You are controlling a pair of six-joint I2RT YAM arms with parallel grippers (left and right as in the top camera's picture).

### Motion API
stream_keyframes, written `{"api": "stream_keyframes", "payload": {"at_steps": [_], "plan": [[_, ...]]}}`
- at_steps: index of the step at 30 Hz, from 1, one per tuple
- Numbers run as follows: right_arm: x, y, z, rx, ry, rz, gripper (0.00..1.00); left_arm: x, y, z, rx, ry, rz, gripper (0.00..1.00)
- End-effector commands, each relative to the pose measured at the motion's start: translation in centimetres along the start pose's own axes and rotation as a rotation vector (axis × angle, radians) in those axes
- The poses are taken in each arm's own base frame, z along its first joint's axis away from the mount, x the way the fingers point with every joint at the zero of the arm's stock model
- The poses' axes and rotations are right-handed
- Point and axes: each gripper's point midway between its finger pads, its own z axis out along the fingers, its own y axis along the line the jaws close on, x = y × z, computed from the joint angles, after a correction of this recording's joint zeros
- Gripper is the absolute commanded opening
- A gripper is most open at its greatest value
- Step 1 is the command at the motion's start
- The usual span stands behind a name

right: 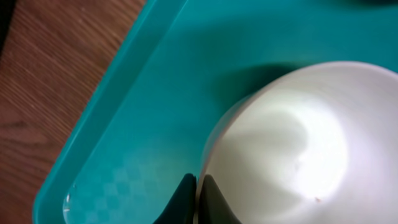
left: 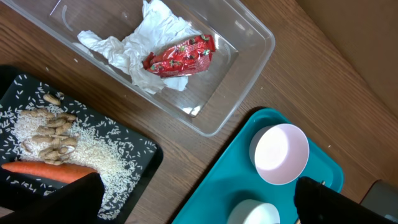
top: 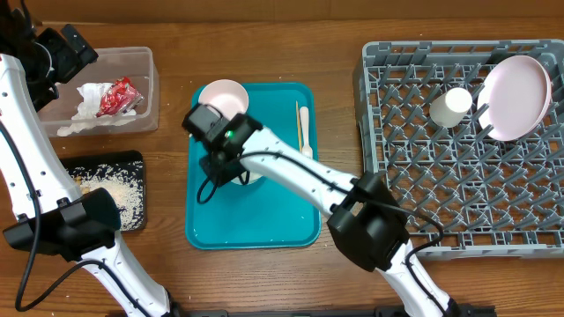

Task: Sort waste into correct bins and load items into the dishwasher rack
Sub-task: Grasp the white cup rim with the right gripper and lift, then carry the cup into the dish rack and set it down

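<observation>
My right gripper lifts the bowl across, tilts, lowers and releases it next, since empty rack slots by the cup lie to its right in the overhead view.
My right gripper (right: 199, 198) is shut on the rim of a white bowl (right: 292, 149), one finger inside and one outside, on the teal serving tray (top: 264, 220). From overhead the gripper (top: 231, 167) covers that bowl. A second, pale pink bowl (top: 223, 95) sits at the tray's back left. A white fork and a thin wooden stick (top: 302, 128) lie at the tray's right. My left gripper (left: 196, 208) is open and empty, high above the clear tub (left: 245, 74). The tub holds white napkins (left: 140, 46) and a red wrapper (left: 180, 56). The black tray (left: 134, 146) holds rice, food scraps and a carrot (left: 46, 169).
The grey dishwasher rack (top: 423, 202) stands at the right and holds the small white cup (top: 450, 106) and the pale plate (top: 515, 97), which stands on edge at the back right. Bare wooden table lies between the teal tray and the rack.
</observation>
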Motion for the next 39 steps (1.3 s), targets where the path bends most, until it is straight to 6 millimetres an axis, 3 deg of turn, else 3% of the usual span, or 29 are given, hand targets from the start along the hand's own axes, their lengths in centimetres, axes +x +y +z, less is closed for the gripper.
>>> {"api": "stream_keyframes", "payload": {"at_steps": [1,4,5,6,8,11,15,18,23,26,27,28,29,33,36,39], "plan": [[-3.6,-3.0,-7.5,-0.042,-0.117,0.148,0.04,0.1,-0.3,0.2,0.006,0.006,-0.001,1.00],[-5.0,-7.2,-14.8,-0.106,-0.226,0.247,0.04,0.1,-0.3,0.2,0.006,0.006,-0.001,1.00],[-5.0,-8.0,-15.8,-0.112,-0.241,0.268,0.04,0.1,-0.3,0.2,0.006,0.006,0.000,1.00],[-4.8,-10.5,-18.4,-0.111,-0.275,0.339,0.04,0.1,-0.4,0.2,0.007,0.006,-0.001,1.00],[-3.5,-14.9,-22.1,-0.084,-0.314,0.455,0.04,0.1,-0.3,0.2,0.006,0.006,-0.001,1.00],[-0.1,-21.0,-26.9,-0.046,-0.350,0.611,0.04,0.1,-0.3,0.2,0.006,0.006,-0.001,1.00],[4.8,-27.6,-31.3,-0.027,-0.389,0.794,0.04,0.1,-0.3,0.2,0.006,0.006,-0.001,1.00],[8.8,-30.7,-33.8,-0.122,-0.404,0.870,0.04,0.1,-0.3,0.2,0.006,0.006,-0.001,1.00],[12.9,-32.6,-37.1,-0.311,-0.494,0.874,0.04,0.1,-0.3,0.2,0.006,0.006,-0.001,1.00],[16.3,-34.8,-38.6,-0.338,-0.581,0.951,0.04,0.2,-0.4,0.2,0.006,0.006,0.000,1.00],[17.2,-35.1,-39.0,-0.355,-0.612,0.959,0.04,0.2,-0.4,0.2,0.006,0.006,0.000,1.00],[19.5,-35.5,-39.4,-0.421,-0.707,0.950,0.04,0.2,-0.4,0.2,0.007,0.006,0.000,1.00],[20.1,-35.6,-39.3,-0.437,-0.725,0.957,0.04,0.2,-0.4,0.2,0.006,0.006,0.000,1.00],[23.1,-36.1,-36.4,-0.567,-0.845,0.945,0.04,0.2,-0.4,0.2,0.006,0.006,0.000,1.00],[23.6,-36.0,-34.0,-0.654,-0.956,0.888,0.04,0.2,-0.4,0.2,0.006,0.006,0.000,1.00],[23.7,-36.7,-30.1,-0.673,-1.049,0.813,0.04,0.2,-0.4,0.2,0.006,0.006,0.000,1.00]]}}
